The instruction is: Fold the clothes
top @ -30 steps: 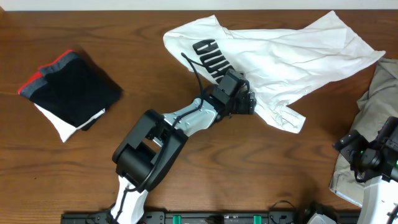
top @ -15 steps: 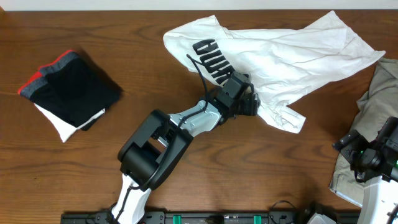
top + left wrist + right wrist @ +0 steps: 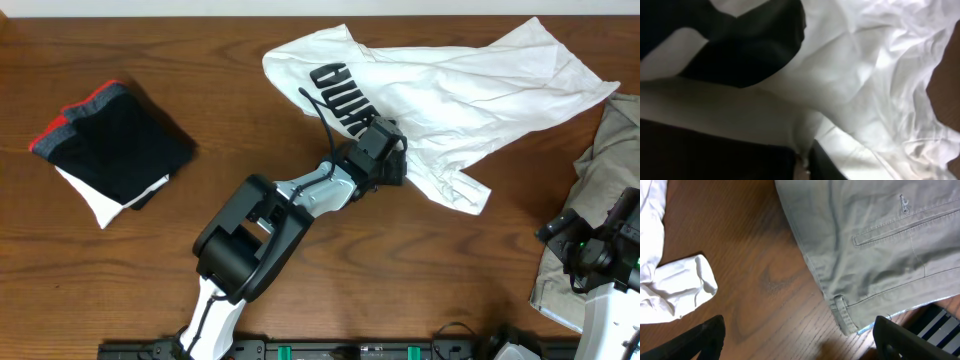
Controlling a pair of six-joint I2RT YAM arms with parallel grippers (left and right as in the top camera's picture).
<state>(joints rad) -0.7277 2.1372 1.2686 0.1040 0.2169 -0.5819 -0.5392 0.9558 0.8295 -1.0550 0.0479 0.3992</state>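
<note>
My left gripper will next drag the fold to the left in the overhead view, over bare wood toward the folded stack, and let go of it, because the shirt lies crooked.
The clothes, a white T-shirt (image 3: 450, 90) with black lettering (image 3: 345, 95), lie crumpled at the back centre of the table. My left gripper (image 3: 392, 165) sits at the shirt's near edge, below the lettering, and is shut on a fold of its white fabric. In the left wrist view that cloth (image 3: 865, 75) fills the frame and is pinched between the dark fingers (image 3: 827, 167). My right gripper (image 3: 800, 345) hovers open over the edge of the khaki trousers at the right, holding nothing. A loose end of the shirt (image 3: 680, 290) lies to its left.
A folded stack of dark, red-edged and white garments (image 3: 110, 150) lies at the left. Khaki trousers (image 3: 600, 200) lie bunched at the right edge and are also seen in the right wrist view (image 3: 880, 245). Bare wood runs along the table's front (image 3: 400, 290).
My left gripper has slid slightly right onto the shirt's near edge and closed on the fabric. The right arm has not moved.
</note>
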